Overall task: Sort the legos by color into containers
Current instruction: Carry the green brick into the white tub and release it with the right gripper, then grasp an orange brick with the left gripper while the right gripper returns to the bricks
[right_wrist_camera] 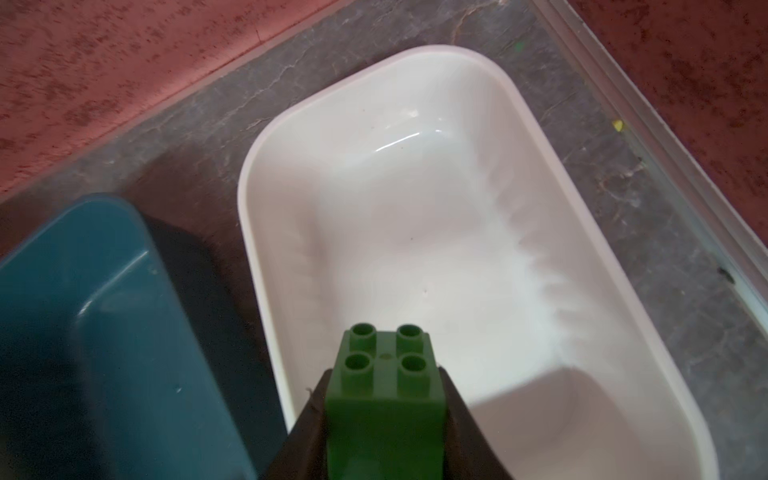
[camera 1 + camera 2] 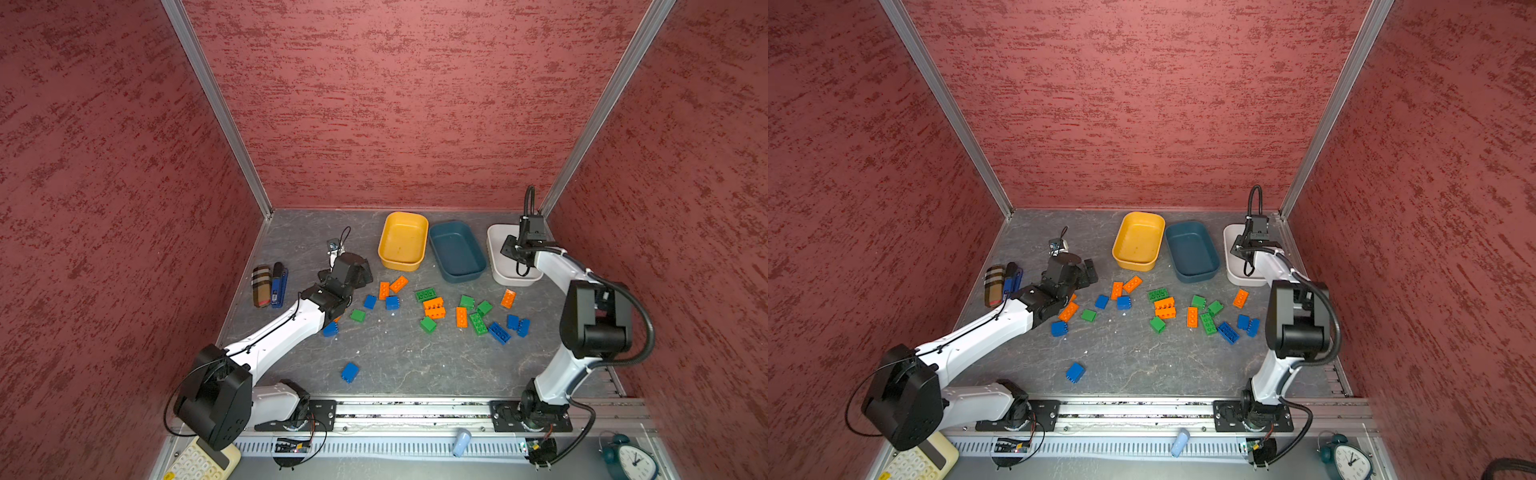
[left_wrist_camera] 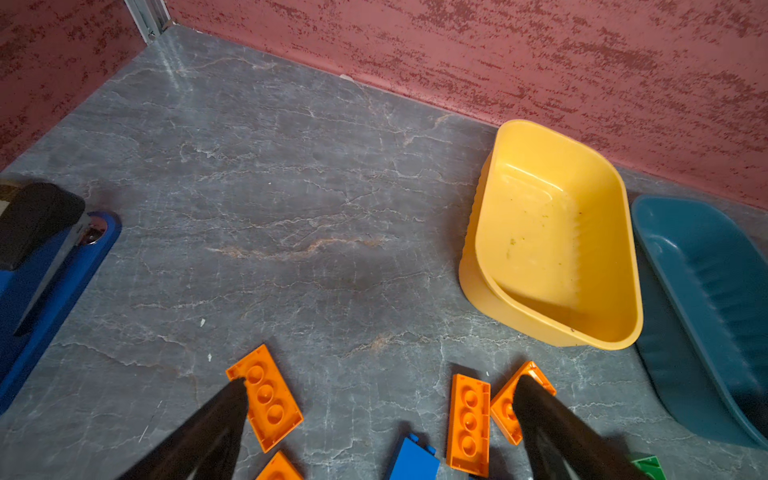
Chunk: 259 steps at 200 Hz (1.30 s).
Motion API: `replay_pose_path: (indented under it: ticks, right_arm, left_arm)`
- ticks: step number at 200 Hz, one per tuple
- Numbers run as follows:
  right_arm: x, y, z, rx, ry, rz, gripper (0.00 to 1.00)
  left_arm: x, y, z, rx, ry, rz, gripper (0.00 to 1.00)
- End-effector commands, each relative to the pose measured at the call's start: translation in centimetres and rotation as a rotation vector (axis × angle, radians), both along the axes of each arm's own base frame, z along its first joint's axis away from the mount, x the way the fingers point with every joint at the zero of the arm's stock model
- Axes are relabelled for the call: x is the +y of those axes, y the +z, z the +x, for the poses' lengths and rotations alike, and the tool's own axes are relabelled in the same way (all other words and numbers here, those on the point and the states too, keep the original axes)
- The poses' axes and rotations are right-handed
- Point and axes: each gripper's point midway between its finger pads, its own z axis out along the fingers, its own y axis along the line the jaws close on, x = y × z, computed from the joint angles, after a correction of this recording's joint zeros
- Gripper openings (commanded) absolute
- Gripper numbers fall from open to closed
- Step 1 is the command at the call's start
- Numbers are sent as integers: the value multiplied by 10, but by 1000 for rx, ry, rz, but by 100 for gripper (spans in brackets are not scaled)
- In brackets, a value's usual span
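My right gripper should next move outward, closer to the white container's side by the teal container [image 2: 456, 251], and release the lego there, because the empty bottom of the white container is farther outward.
My right gripper [image 1: 384, 374] is shut on a green square lego [image 1: 384, 399], studs facing toward the wrist camera, held over the near end of the white container [image 1: 440, 49], which has nothing in it. In a top view this gripper [image 2: 510, 248] hangs over the white container [image 2: 496, 253]. The yellow container [image 2: 403, 243] and the teal container [image 2: 456, 251] also hold nothing. My left gripper [image 3: 381, 382] is open above the table, its fingertips [image 3: 239, 390] over the corners of two orange legos [image 3: 266, 397] [image 3: 505, 409]. Orange, blue and green legos [image 2: 434, 308] lie scattered mid-table.
A blue stapler [image 2: 279, 286] and a striped case [image 2: 261, 286] lie by the left wall. One blue lego [image 2: 350, 371] sits alone toward the front rail. A calculator [image 2: 199, 461], a pale blue cup [image 2: 461, 442] and a clock [image 2: 633, 457] rest beyond the rail.
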Motion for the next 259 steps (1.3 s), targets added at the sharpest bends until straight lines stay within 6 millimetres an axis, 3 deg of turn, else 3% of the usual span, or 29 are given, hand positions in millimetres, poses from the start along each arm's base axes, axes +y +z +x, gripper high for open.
replay_pose_path:
  ticks: [1, 50, 88, 114, 139, 159, 194, 227, 259]
  right_arm:
    - [-11, -6, 17, 26, 20, -81, 28]
    - [-13, -41, 39, 115, 63, -101, 37]
    - [-8, -35, 35, 100, 85, -89, 47]
    - [-6, -13, 24, 81, 89, -90, 52]
    - [1, 16, -1, 41, 88, -73, 55]
    - [21, 36, -28, 8, 133, -11, 56]
    - [59, 37, -88, 8, 166, 156, 57]
    - [77, 30, -139, 9, 95, 288, 58]
    - [97, 9, -167, 62, 108, 382, 59]
  left_arm:
    - [2, 3, -7, 7, -9, 8, 100]
    - [-7, -2, -10, 22, -53, -23, 100]
    - [-11, -5, -9, 34, -69, -23, 99]
    - [-19, -6, -8, 37, -99, -1, 99]
    - [-26, -6, -7, 48, -107, 25, 99]
    - [-35, -8, -5, 55, -130, 38, 99]
    - [-56, -13, 1, 88, -161, 161, 99]
    - [-103, -21, 2, 136, -308, 261, 99]
    - [-172, -33, -17, 213, -589, 225, 100]
